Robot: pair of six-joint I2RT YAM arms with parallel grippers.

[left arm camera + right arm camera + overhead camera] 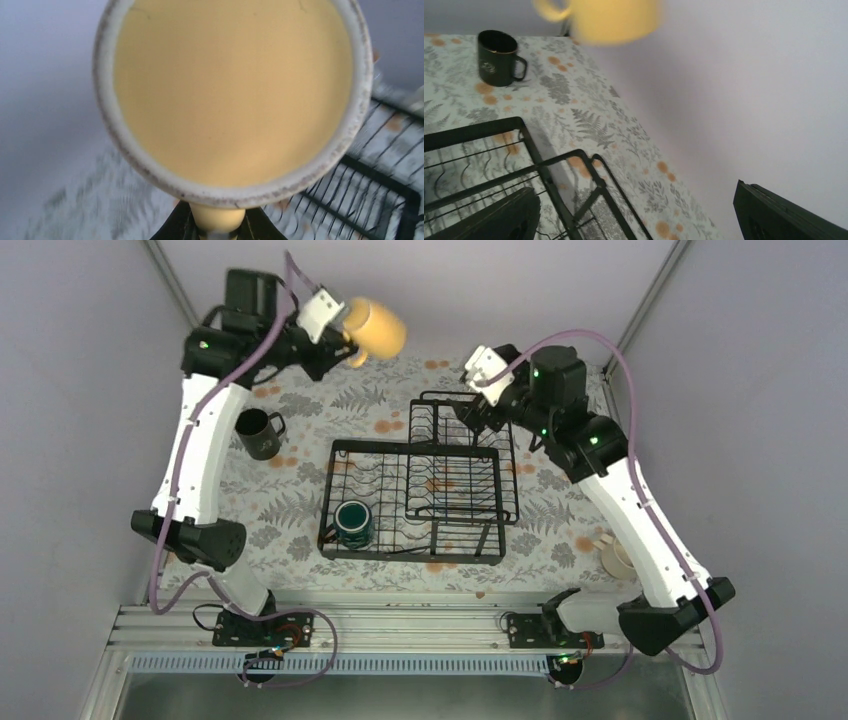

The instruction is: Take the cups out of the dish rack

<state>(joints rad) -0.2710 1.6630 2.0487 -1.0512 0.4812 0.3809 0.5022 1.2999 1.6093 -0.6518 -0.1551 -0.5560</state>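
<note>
The robot's left gripper holds the mug's handle, so the right gripper should turn and move onto the mug's loose end, which is to the right gripper's left in the top view.
My left gripper (pixel 343 328) is shut on the handle of the pale yellow mug (pixel 376 328) and holds it high near the back wall. In the left wrist view the mug (pixel 235 90) fills the frame, its handle between my fingers (pixel 181 226). The dark teal-green mug (pixel 352 522) stands in the front left corner of the black wire dish rack (pixel 420 540). The black mug (pixel 258 432) stands on the table left of the rack and shows in the right wrist view (pixel 499 57). My right gripper (pixel 472 408) is open and empty over the rack's raised basket (pixel 549 170).
A cream-white mug (pixel 615 555) stands on the table at the right, beside my right arm. The table carries a fern and orange-dot patterned cloth (pixel 300 510). Grey walls close in the back and both sides.
</note>
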